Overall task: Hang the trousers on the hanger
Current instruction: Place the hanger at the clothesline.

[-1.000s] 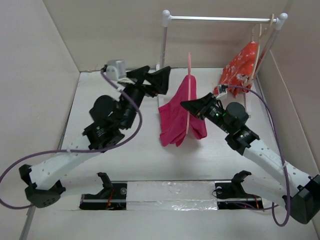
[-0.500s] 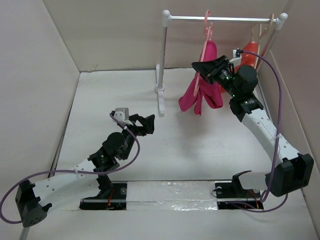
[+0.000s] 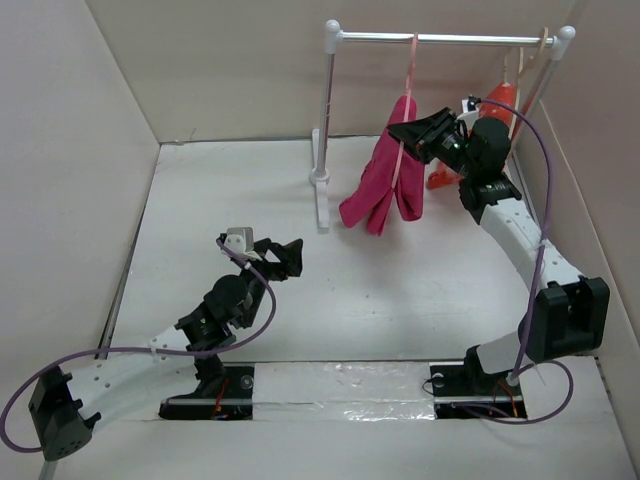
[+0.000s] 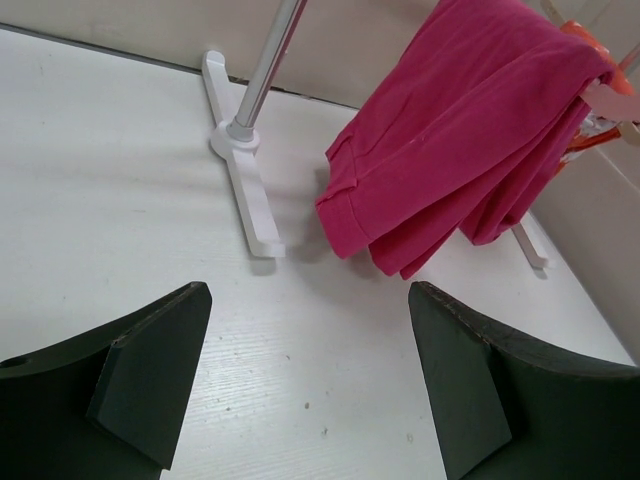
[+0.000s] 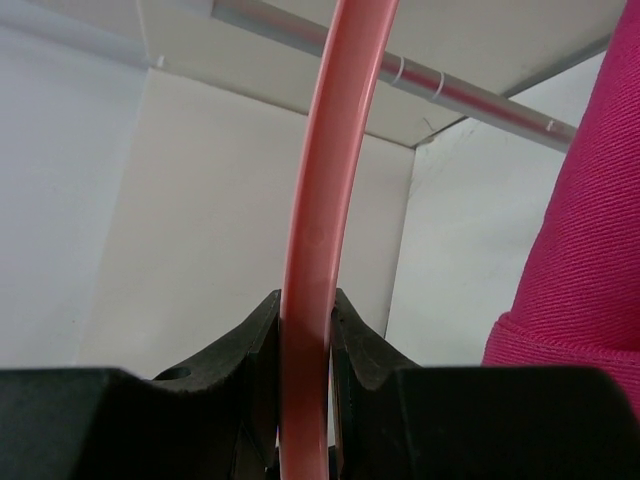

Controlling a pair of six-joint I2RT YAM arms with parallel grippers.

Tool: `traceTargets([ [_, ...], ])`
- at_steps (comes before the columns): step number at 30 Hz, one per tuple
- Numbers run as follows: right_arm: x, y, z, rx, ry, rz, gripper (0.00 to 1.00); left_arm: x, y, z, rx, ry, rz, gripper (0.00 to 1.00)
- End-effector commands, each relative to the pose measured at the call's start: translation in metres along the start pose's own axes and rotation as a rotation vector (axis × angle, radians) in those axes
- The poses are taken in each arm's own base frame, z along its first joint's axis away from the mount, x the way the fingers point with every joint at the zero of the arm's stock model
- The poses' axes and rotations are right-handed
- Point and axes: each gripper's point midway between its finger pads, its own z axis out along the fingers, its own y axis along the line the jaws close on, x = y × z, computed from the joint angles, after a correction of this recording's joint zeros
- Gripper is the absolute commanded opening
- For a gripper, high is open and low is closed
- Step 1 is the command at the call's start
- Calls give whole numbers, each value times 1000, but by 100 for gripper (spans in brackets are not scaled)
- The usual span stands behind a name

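My right gripper pushes outward and toward the flowered garment next, then releases the hanger once its hook is over the bar. The rack's bare bar [image 3: 440,40] beside the hanger's hook lies outward of the gripper.
The magenta-pink trousers [image 3: 382,185] hang folded over the salmon-pink hanger [image 3: 408,70], whose hook is at the rail [image 3: 440,39] but not yet over it. In the left wrist view the trousers [image 4: 460,130] hang to the right of the rack's post. My right gripper [image 3: 410,133] is shut on the hanger's thin bar [image 5: 318,250], with the trousers [image 5: 590,250] at the right edge of that view. My left gripper [image 3: 285,256] is open and empty, low over the table, well in front of the rack; its fingers [image 4: 150,360] frame bare table.
A white clothes rack stands at the back, its left post and foot [image 3: 321,185] on the table. An orange-red flowered garment [image 3: 498,105] on a cream hanger hangs at the rail's right end. Cardboard walls close in the left, back and right sides.
My right gripper has carried the hanger with the trousers through the air to the rail. My left arm has pulled back from the rack towards the near left.
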Motion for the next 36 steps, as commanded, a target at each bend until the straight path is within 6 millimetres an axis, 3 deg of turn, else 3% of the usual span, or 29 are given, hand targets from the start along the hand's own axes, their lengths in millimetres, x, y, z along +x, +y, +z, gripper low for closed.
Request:
traceTargets([
  [1, -38, 107, -27, -305, -111, -188, 0, -16, -2, 1, -5, -44, -36, 78],
  [7, -56, 104, -32, -292, -133, -199, 0, -20, 0, -2, -1, -65, -50, 78],
  [12, -74, 87, -19, -238, -134, -193, 0, -17, 0, -1, -10, -55, -41, 79],
  [17, -75, 60, -2, -192, -112, -164, 0, -20, 1, -2, -10, -60, -44, 79],
  [25, -65, 28, 1, -164, -93, -149, 2, -18, -2, -1, 1, -46, -35, 79],
  [27, -62, 25, -2, -158, -92, -153, 16, -17, -3, 0, 1, -41, -31, 79],
  [28, -61, 24, -3, -152, -94, -173, 43, -14, -3, 1, -5, -33, -24, 79],
  [29, -61, 23, -4, -143, -95, -185, 56, -16, -3, 2, -9, -34, -24, 79],
  [30, -59, 18, -6, -118, -92, -191, 83, -14, -3, 3, -15, -27, -19, 80],
  [31, -61, 21, -11, -103, -111, -242, 100, -11, -2, 4, -22, -17, -8, 80],
  [34, -56, 16, -28, -14, -131, -371, 100, -3, 2, 10, -65, 10, 18, 82],
  [36, -38, 13, -37, 21, -125, -420, 100, -3, 1, 12, -77, 20, 21, 82],
])
